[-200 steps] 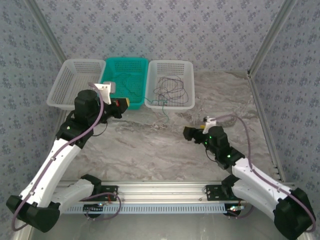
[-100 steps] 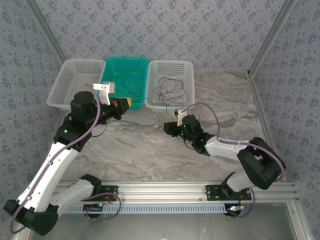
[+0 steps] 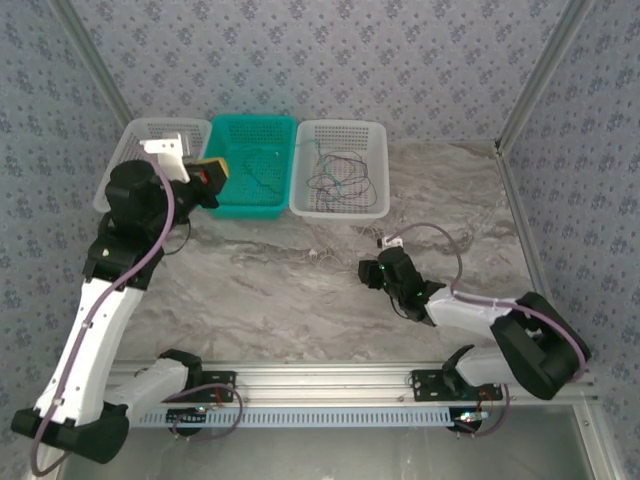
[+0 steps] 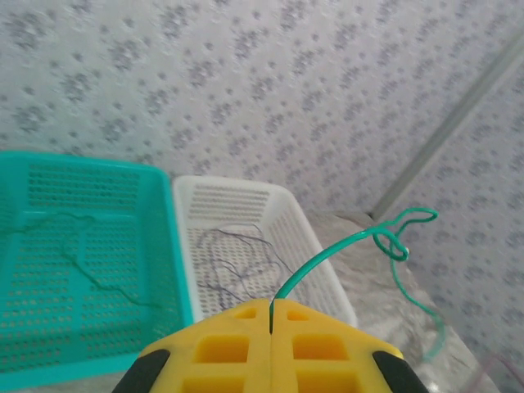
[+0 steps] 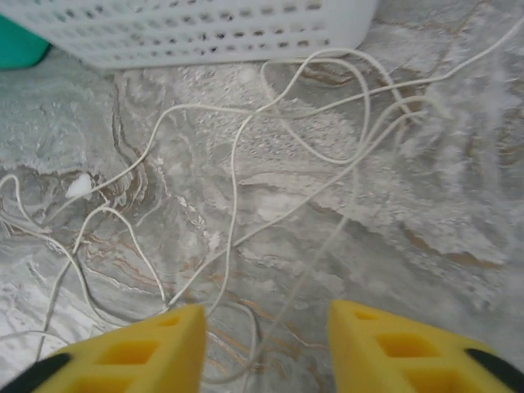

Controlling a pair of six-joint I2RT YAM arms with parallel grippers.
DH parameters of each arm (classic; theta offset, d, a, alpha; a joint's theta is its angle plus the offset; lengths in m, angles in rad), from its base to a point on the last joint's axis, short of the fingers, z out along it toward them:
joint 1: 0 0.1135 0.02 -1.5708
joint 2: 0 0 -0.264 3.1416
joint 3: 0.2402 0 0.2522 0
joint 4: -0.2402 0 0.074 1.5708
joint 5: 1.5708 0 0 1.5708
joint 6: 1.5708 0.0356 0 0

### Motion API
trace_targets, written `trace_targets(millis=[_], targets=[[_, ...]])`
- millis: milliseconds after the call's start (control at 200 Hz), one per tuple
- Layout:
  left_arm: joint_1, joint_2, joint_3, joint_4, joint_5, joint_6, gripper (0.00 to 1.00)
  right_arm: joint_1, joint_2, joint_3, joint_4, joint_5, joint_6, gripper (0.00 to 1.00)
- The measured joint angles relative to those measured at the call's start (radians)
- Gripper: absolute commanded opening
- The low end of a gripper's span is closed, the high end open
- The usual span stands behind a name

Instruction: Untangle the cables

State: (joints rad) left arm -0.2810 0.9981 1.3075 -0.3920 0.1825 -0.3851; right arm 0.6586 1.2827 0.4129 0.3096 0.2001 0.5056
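The green cable will be released toward the teal basket's bottom, where another thin dark cable already lies, so my left gripper will move down there next with a turn.
My left gripper hangs high over the seam between the left white basket and the teal basket. Its yellow jaws are shut on a green cable that arcs up and right into a small loop. Dark thin cables lie tangled in the right white basket. Another thin dark cable lies in the teal basket. My right gripper sits low over the marble table, open. Thin white cables sprawl on the table ahead of its fingers.
The left white basket stands at the back left. All three baskets line the back wall. Metal frame posts run up both back corners. The right white basket's front wall is close ahead of the right gripper.
The left arm rose, carrying the green cable up. The right arm came down toward the table, jaws narrowing partly.
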Motion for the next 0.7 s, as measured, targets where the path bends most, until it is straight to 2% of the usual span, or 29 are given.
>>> trace_targets(millis=[80,200,445,635,700], targets=[[0.056,0.062,0.025,0.022,-0.017,0.01,0.0,0.0,-0.081,0.0,-0.04,-0.002,-0.006,0.76],[0.134,0.169,0.052,0.062,-0.07,0.038,0.0,0.0,-0.228,0.003,-0.121,-0.001,-0.007,0.83],[0.282,0.398,0.071,0.167,-0.128,0.018,0.0,0.0,-0.478,0.006,-0.302,0.024,-0.013,0.86],[0.307,0.584,0.076,0.275,-0.076,-0.03,0.0,-0.003,-0.565,0.006,-0.369,0.032,0.0,0.87],[0.305,0.649,0.093,0.291,-0.048,-0.045,0.2,-0.003,-0.572,0.006,-0.385,0.032,0.004,0.87]])
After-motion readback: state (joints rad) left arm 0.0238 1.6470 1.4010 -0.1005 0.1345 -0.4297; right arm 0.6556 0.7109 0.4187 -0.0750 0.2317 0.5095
